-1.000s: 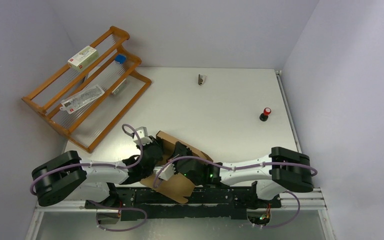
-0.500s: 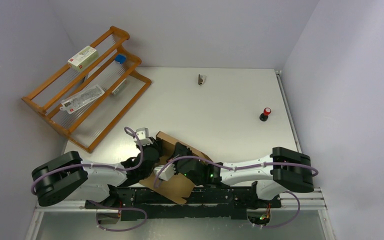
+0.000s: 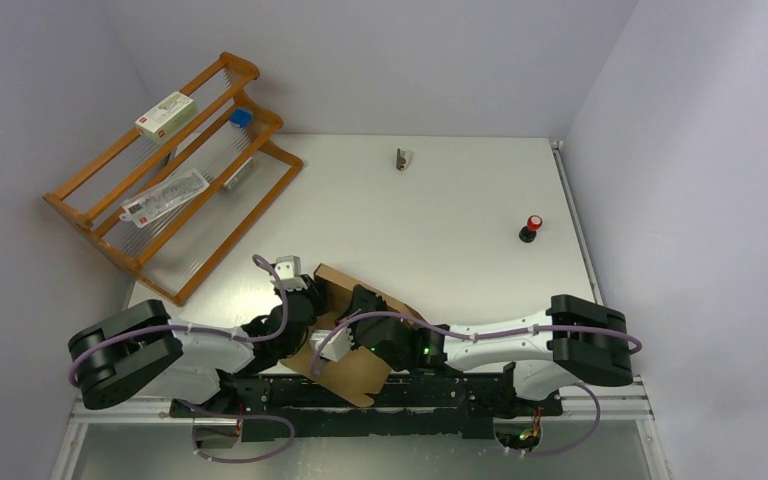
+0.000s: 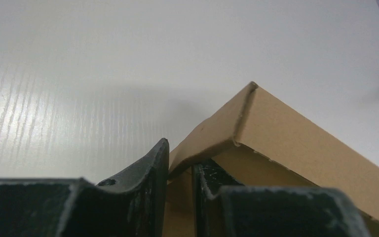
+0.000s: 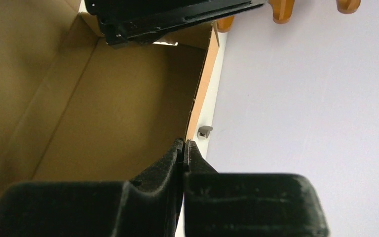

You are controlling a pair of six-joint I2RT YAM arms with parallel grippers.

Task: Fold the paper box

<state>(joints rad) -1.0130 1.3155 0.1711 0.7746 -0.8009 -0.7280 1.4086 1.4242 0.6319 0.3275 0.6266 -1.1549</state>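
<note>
The far side of the box already stands upright, so the right gripper, with that side's thin edge between its fingers, will ease slightly outward and release it.
The paper box is brown cardboard, partly folded, held off the table at its near edge between both arms. My left gripper is shut on the box's left wall; in the left wrist view its fingers pinch a cardboard panel below a folded corner. My right gripper is shut on the thin edge of another wall. The right wrist view shows the box's brown inside and the left gripper's black body at its far end.
A wooden rack with a small white carton and a packet stands at the back left. A small metal clip lies at the back. A red-capped black knob stands to the right.
The left gripper and wrist have turned slightly but stayed in place at the box's left wall. The right arm has barely moved.
</note>
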